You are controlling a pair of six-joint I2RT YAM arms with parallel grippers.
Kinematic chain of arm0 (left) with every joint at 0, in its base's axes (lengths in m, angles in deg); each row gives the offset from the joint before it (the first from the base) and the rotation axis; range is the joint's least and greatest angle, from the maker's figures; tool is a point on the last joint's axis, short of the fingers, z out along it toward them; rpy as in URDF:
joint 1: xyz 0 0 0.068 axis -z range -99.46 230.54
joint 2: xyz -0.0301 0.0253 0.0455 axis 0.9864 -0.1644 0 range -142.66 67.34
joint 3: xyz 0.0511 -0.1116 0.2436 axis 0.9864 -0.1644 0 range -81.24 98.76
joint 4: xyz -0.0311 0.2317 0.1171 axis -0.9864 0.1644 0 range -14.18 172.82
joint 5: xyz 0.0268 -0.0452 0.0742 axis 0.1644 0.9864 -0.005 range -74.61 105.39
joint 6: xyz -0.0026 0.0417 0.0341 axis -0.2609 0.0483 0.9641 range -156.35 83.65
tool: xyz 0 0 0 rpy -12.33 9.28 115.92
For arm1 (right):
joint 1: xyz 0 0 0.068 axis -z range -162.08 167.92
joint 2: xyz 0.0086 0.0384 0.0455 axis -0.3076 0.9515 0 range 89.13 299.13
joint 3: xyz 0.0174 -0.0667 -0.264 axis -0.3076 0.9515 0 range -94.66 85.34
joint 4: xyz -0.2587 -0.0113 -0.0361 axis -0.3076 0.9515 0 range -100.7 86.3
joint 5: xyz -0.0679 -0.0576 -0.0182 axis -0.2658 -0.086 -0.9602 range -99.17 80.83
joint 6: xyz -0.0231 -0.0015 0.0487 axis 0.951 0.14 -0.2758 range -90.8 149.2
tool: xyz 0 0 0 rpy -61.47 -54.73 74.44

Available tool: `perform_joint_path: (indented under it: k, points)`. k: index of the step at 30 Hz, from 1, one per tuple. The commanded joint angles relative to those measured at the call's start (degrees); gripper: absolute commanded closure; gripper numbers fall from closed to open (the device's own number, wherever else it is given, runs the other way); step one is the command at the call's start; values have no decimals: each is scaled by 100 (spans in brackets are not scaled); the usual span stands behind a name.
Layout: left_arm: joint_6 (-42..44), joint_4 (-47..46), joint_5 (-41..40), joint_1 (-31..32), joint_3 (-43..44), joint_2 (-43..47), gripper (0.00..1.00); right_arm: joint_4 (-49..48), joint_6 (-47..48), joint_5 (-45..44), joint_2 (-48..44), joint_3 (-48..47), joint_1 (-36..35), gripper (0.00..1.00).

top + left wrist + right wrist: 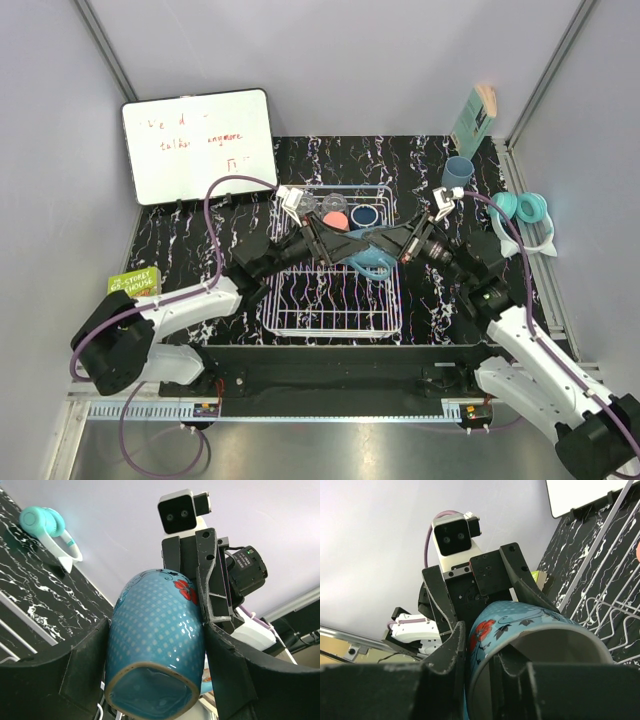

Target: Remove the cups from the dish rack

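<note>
Next, my right gripper swings the mug to the right in the top view, to the bare tabletop beside the other cup, lowers it and releases it.
A light blue mug [368, 262] with a red flower print hangs over the white wire dish rack [335, 312], held between both arms. My left gripper [343, 245] grips its body [157, 645] from both sides, jaws wide on it [156, 666]. My right gripper [397, 247] pinches the mug's rim [535, 630], one finger inside and one outside [480, 660]. At the rack's far end stand a salmon-pink tumbler [335, 217], a dark navy mug [365, 214] and a clear glass [334, 203]. Another light blue cup [457, 172] stands on the table at the back right.
Teal headphones [526, 209] lie at the right edge of the black marbled mat. A whiteboard [200, 145] leans at the back left, a green book [135, 283] lies by the left arm, and a teal book [474, 117] leans on the back wall.
</note>
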Motion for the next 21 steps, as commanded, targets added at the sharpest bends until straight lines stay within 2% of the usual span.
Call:
perform_joint_path:
  k: [1,2,3,4,6,7,8,12,14,17,20,21]
  points:
    - [345,323,-35,118,409,262,100,402,584,-339,-260,-239,-33,100]
    - [415,482,-70,100,435,298,99,517,680,-391,-391,-256,-33,100]
    - [546,666,-88,74,540,402,94,666,768,-514,-453,-352,-33,100]
    - [626,1094,-114,22,593,464,83,1007,838,-602,-549,-405,-33,100]
    - [854,1466,-272,-57,690,684,70,1307,1084,-830,-804,-572,-33,100]
    - [916,1772,-334,-145,699,763,48,1561,1163,-875,-875,-625,-33,100]
    - [1012,1941,-500,-198,717,912,38,1686,1295,-927,-980,-686,-33,100]
    - [1197,2802,-922,-427,892,1185,7,2151,1454,-1261,-1183,-924,-33,100]
    - [1276,3338,-1255,-541,980,1291,1,2450,1577,-1419,-1227,-1081,-33,100]
    - [1347,3893,-1651,-673,1104,1423,1,2793,1778,-1657,-1192,-1310,-33,100]
    - [1330,4253,-2142,-752,1112,1589,1,3469,2130,-2244,-974,-1774,-33,100]
    - [1330,4367,-2180,-752,1147,1599,1,3706,2244,-2821,-859,-1960,-33,100]
